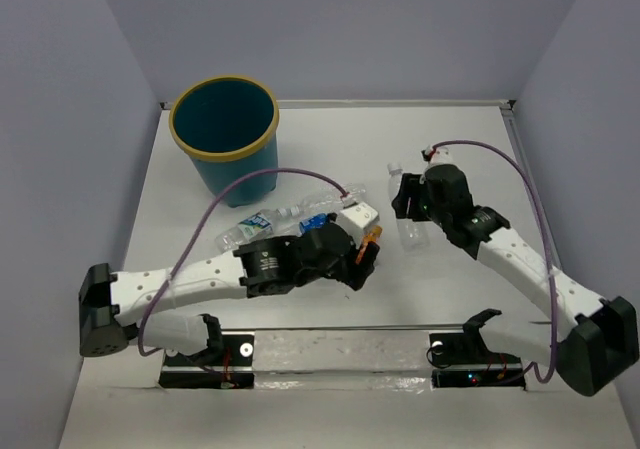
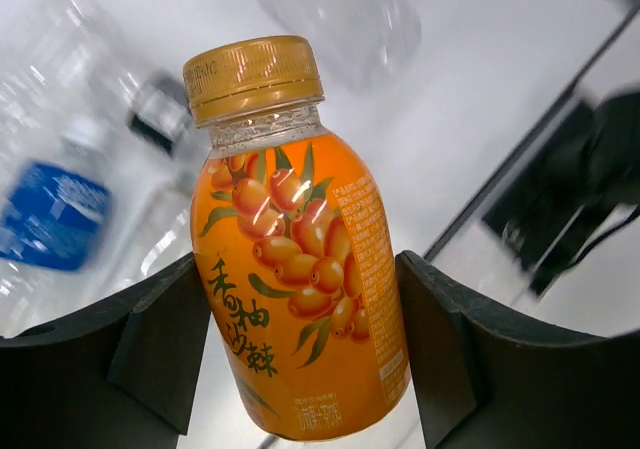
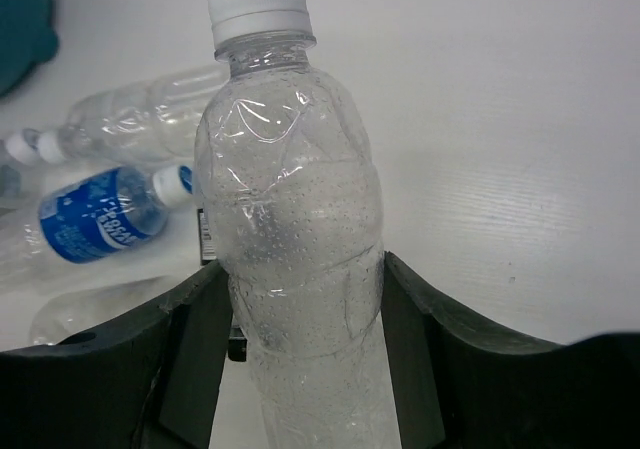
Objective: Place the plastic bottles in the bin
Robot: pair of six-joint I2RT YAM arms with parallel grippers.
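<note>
The bin's opening [image 1: 224,118] is outward, to the left in the top view. I will next lift my left gripper to clear the bin's high rim, swing it over and let go.
An orange bottle [image 2: 290,219] with a gold cap sits between the black fingers of my left gripper [image 2: 298,304], which is shut on it; in the top view a bit of orange [image 1: 372,237] shows at that gripper [image 1: 366,255]. My right gripper [image 3: 305,294] is shut on a clear bottle [image 3: 290,169] with a white cap, seen from above [image 1: 411,232] at mid table. The teal bin [image 1: 225,134] with a yellow rim stands at the far left. Two clear bottles [image 1: 258,227] [image 1: 312,207] lie between the bin and my left gripper.
The blue-labelled bottle [image 3: 95,224] and another clear one [image 3: 150,119] lie left of my right gripper. Grey walls enclose the white table on three sides. A metal rail [image 1: 340,354] runs along the near edge between the arm bases.
</note>
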